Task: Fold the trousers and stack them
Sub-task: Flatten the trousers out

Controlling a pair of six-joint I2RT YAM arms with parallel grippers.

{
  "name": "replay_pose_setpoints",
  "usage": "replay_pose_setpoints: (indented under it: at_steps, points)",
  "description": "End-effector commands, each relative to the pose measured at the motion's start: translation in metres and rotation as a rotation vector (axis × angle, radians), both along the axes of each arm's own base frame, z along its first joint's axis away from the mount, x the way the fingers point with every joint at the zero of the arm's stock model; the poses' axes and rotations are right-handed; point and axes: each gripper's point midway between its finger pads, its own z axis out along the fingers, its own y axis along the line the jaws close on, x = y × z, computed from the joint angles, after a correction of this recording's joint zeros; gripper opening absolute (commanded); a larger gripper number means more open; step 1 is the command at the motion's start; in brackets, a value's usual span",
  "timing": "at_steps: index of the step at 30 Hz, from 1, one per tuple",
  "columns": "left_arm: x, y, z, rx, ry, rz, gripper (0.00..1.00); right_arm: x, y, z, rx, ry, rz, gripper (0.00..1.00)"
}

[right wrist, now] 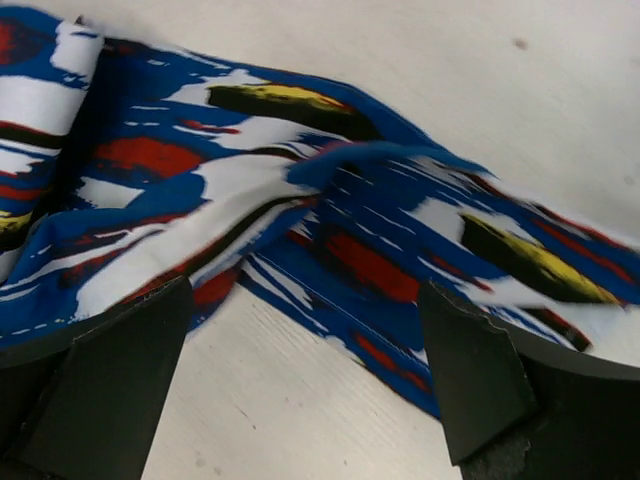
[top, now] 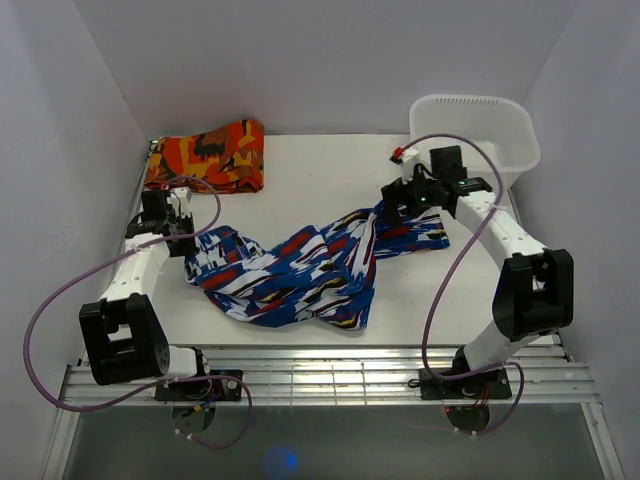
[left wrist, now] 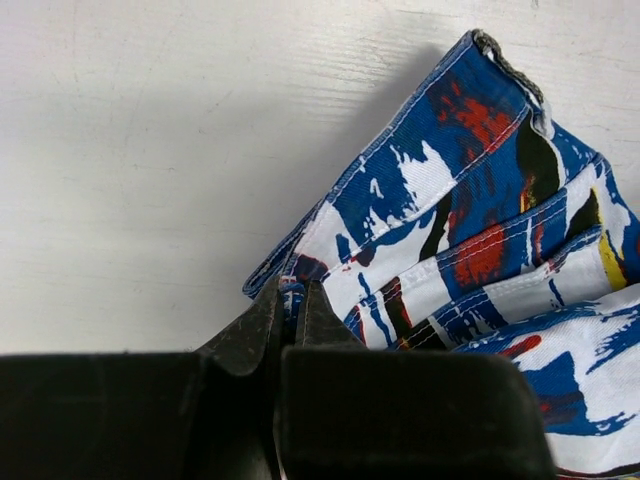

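Observation:
The left gripper needs to pull the crumpled trousers back and to the left in the top view to straighten them and then let go, because the tabletop is bare there.
The blue-and-white streaky trousers (top: pixel 290 275) lie crumpled across the middle of the white table, running from left to the right rear. At their left end my left gripper (top: pixel 188 248) is shut on the trousers, its jaws pinching a folded edge (left wrist: pixel 290 292) of the cloth (left wrist: pixel 470 230). My right gripper (top: pixel 397 212) hovers over the right end of the trousers (right wrist: pixel 350 200). It stands wide open (right wrist: pixel 305 290), one finger on each side of a cloth edge, with bare table between them and nothing held.
A folded orange-red-and-black patterned cloth (top: pixel 207 155) lies at the back left. A white plastic basket (top: pixel 480 125) stands at the back right, behind the right arm. White walls close in on the sides. A slatted metal strip (top: pixel 330 375) runs along the near edge.

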Motion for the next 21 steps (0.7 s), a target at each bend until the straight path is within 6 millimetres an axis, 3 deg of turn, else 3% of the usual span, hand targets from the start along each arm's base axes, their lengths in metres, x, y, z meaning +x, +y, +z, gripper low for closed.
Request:
replay_pose_setpoints:
  at_steps: [1,2,3,4,6,7,9,10,12,15,16,21]
  points:
    - [0.005,0.007,0.027,-0.005,-0.053,0.057,0.00,0.010,0.054,0.002,-0.094,-0.152,0.178,0.98]
    - [0.007,0.008,0.031,-0.009,-0.055,0.056,0.00,0.009,0.073,0.002,-0.124,-0.188,0.246,0.98]
    - [0.007,0.006,0.030,-0.036,-0.046,0.084,0.00,0.013,0.077,-0.002,-0.174,-0.230,0.306,0.98]
    - [0.006,0.007,0.029,-0.045,-0.033,0.095,0.00,0.019,0.078,-0.019,-0.229,-0.211,0.315,0.98]
    - [0.010,0.009,0.031,-0.063,-0.028,0.127,0.00,0.034,0.086,-0.023,-0.284,-0.226,0.299,0.98]
    - [0.009,0.011,0.031,-0.071,-0.016,0.141,0.00,0.044,0.080,-0.044,-0.332,-0.180,0.257,0.99]
    - [0.012,0.013,0.033,-0.088,-0.017,0.156,0.00,0.062,0.079,-0.045,-0.341,-0.160,0.168,0.99]
    - [0.012,0.015,0.031,-0.094,-0.008,0.163,0.00,0.070,0.071,-0.061,-0.387,-0.130,0.116,1.00]
    - [0.012,0.018,0.031,-0.094,-0.005,0.165,0.00,0.070,0.061,-0.071,-0.436,-0.084,0.082,0.97]
    - [0.010,0.026,0.031,-0.083,-0.002,0.172,0.00,0.060,0.029,-0.085,-0.559,-0.038,0.041,0.87]
    - [0.009,0.032,0.030,-0.084,0.000,0.184,0.00,0.045,0.011,-0.093,-0.596,-0.010,0.037,0.79]
    - [0.004,0.045,0.019,-0.134,0.018,0.242,0.00,-0.004,-0.085,-0.118,-0.747,0.118,0.030,0.67]
